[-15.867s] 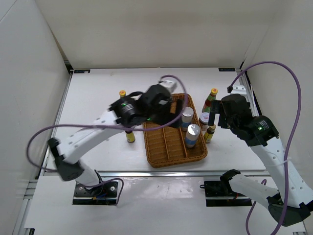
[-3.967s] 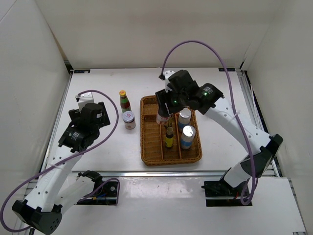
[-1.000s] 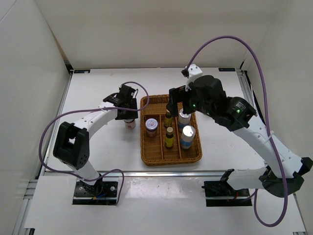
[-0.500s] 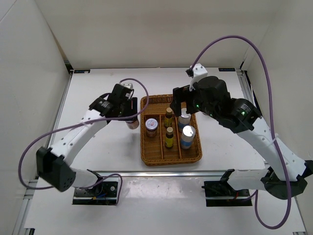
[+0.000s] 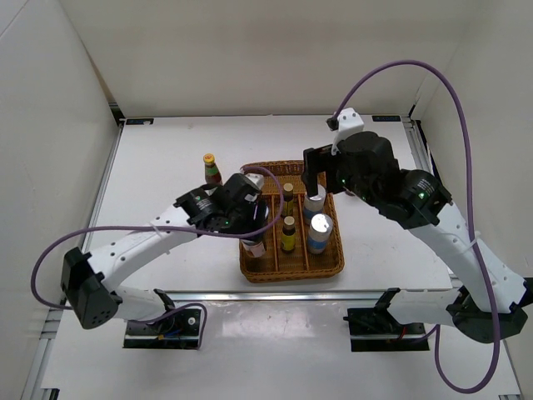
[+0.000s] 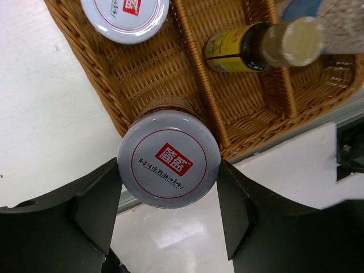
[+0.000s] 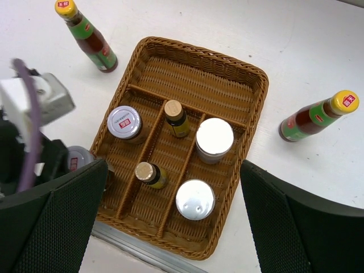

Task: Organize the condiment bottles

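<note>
Next, the left gripper moves down toward that wicker tray section's open front bottom and releases the short white-lidded jar (image 6: 169, 158), as bare wicker lies before the second jar.
My left gripper (image 5: 254, 237) is shut on a short white-lidded jar (image 6: 169, 158), holding it over the front end of the wicker tray's (image 5: 291, 277) left compartment. A second jar (image 7: 124, 122) stands behind it in that compartment. Two small brown bottles (image 7: 175, 116) (image 7: 149, 173) stand in the middle compartment. Two silver-topped cylinders (image 7: 214, 138) (image 7: 195, 199) stand in the right one. One tall yellow-capped bottle (image 5: 212, 169) stands left of the tray, the other (image 7: 318, 116) to its right. My right gripper (image 7: 173, 187) is open and empty, high above the tray.
The left arm lies across the table left of the tray and over its left edge. The table's front metal edge (image 7: 136, 250) runs just beyond the tray's front rim. White walls close in the back and both sides.
My left gripper has carried the jar from the table left of the tray to over the front of the left compartment. The right arm has risen over the tray.
</note>
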You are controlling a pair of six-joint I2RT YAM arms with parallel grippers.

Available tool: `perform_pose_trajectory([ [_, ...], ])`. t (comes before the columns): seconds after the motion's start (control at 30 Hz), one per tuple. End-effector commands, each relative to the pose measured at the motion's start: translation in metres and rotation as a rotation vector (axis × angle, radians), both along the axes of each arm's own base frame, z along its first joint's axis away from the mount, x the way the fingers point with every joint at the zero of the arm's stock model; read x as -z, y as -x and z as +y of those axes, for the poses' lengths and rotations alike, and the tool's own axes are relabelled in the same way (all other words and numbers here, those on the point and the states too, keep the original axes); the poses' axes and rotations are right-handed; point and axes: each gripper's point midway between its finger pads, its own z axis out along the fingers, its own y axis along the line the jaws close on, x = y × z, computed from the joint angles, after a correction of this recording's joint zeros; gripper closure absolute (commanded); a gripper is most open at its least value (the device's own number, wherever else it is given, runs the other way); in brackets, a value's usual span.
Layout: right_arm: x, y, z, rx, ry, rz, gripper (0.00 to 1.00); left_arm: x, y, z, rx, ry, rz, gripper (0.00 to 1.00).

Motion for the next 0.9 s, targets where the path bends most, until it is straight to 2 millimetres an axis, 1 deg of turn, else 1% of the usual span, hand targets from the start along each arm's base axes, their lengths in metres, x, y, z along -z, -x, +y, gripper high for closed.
perform_pose_trajectory([
  [0.0, -0.008, 0.000, -0.011, 0.026, 0.004, -0.035, 0.00, -0.009, -0.017, -0.015, -0.039, 0.055, -0.069, 0.89],
  [0.07, -0.006, 0.001, -0.012, 0.026, 0.012, -0.028, 0.00, 0.004, -0.020, -0.015, -0.046, 0.027, -0.060, 0.89],
  [0.1, -0.008, 0.002, -0.014, 0.026, 0.005, -0.034, 0.00, 0.006, -0.023, -0.016, -0.052, 0.021, -0.067, 0.88],
  [0.13, -0.008, 0.002, -0.014, 0.026, 0.005, -0.034, 0.00, 0.013, -0.025, -0.018, -0.052, 0.015, -0.062, 0.86],
  [0.17, -0.003, 0.002, -0.013, 0.031, 0.006, -0.022, 0.00, 0.014, -0.027, -0.021, -0.052, 0.018, -0.064, 0.84],
  [0.2, -0.003, 0.002, -0.013, 0.031, 0.006, -0.022, 0.00, 0.022, -0.029, -0.022, -0.051, 0.007, -0.055, 0.78],
  [0.23, 0.001, 0.002, -0.013, 0.031, 0.014, -0.015, 0.00, 0.024, -0.030, -0.024, -0.051, 0.008, -0.056, 0.74],
  [0.27, 0.001, 0.002, -0.013, 0.036, 0.006, -0.011, 0.00, 0.026, -0.032, -0.027, -0.052, 0.010, -0.058, 0.68],
  [0.3, 0.005, 0.002, -0.013, 0.036, 0.014, -0.004, 0.00, 0.029, -0.033, -0.027, -0.051, 0.003, -0.052, 0.57],
  [0.33, 0.008, 0.002, -0.013, 0.036, 0.021, 0.002, 0.00, 0.032, -0.034, -0.029, -0.051, -0.005, -0.046, 0.51],
  [0.37, 0.007, -0.001, -0.018, 0.076, 0.023, -0.008, 0.00, 0.032, -0.034, -0.029, -0.051, -0.005, -0.046, 0.45],
  [0.4, 0.011, -0.004, -0.022, 0.107, 0.034, -0.010, 0.00, 0.033, -0.036, -0.031, -0.051, -0.009, -0.043, 0.34],
  [0.43, 0.017, -0.008, -0.025, 0.132, 0.060, -0.009, 0.00, 0.033, -0.036, -0.031, -0.051, -0.009, -0.043, 0.30],
  [0.47, 0.019, -0.016, -0.032, 0.181, 0.086, -0.018, 0.00, 0.033, -0.036, -0.031, -0.051, -0.009, -0.043, 0.21],
  [0.5, 0.021, -0.018, -0.032, 0.190, 0.099, -0.017, 0.00, 0.033, -0.036, -0.031, -0.051, -0.009, -0.043, 0.16],
  [0.53, 0.026, -0.022, -0.037, 0.209, 0.115, -0.004, 0.00, 0.028, -0.036, -0.031, -0.051, 0.003, -0.052, 0.10],
  [0.57, 0.032, -0.030, -0.043, 0.238, 0.125, 0.015, 0.00, 0.025, -0.038, -0.031, -0.058, 0.005, -0.065, 0.05],
  [0.6, 0.035, -0.035, -0.045, 0.247, 0.124, 0.032, 0.00, 0.021, -0.036, -0.028, -0.058, 0.006, -0.066, 0.00],
  [0.63, 0.038, -0.036, -0.044, 0.225, 0.100, 0.059, 0.00, 0.013, -0.037, -0.027, -0.063, 0.012, -0.080, 0.00],
  [0.67, 0.043, -0.046, -0.056, 0.266, 0.097, 0.086, 0.00, 0.010, -0.038, -0.025, -0.069, 0.005, -0.084, 0.00],
  [0.7, 0.045, -0.053, -0.059, 0.278, 0.091, 0.101, 0.00, -0.001, -0.039, -0.020, -0.072, -0.009, -0.101, 0.00],
  [0.73, 0.045, -0.065, -0.071, 0.325, 0.075, 0.101, 0.00, -0.010, -0.039, -0.017, -0.080, -0.005, -0.118, 0.00],
  [0.77, 0.049, -0.076, -0.076, 0.338, 0.086, 0.109, 0.00, -0.018, -0.040, -0.014, -0.091, -0.006, -0.135, 0.00],
  [0.8, 0.050, -0.082, -0.076, 0.327, 0.073, 0.125, 0.00, -0.032, -0.045, -0.008, -0.097, -0.013, -0.181, 0.00],
  [0.83, 0.052, -0.090, -0.080, 0.325, 0.076, 0.139, 0.00, -0.039, -0.045, -0.005, -0.108, -0.010, -0.200, 0.00],
  [0.87, 0.057, -0.106, -0.091, 0.361, 0.067, 0.165, 0.00, -0.053, -0.050, 0.009, -0.119, -0.012, -0.234, 0.00],
])
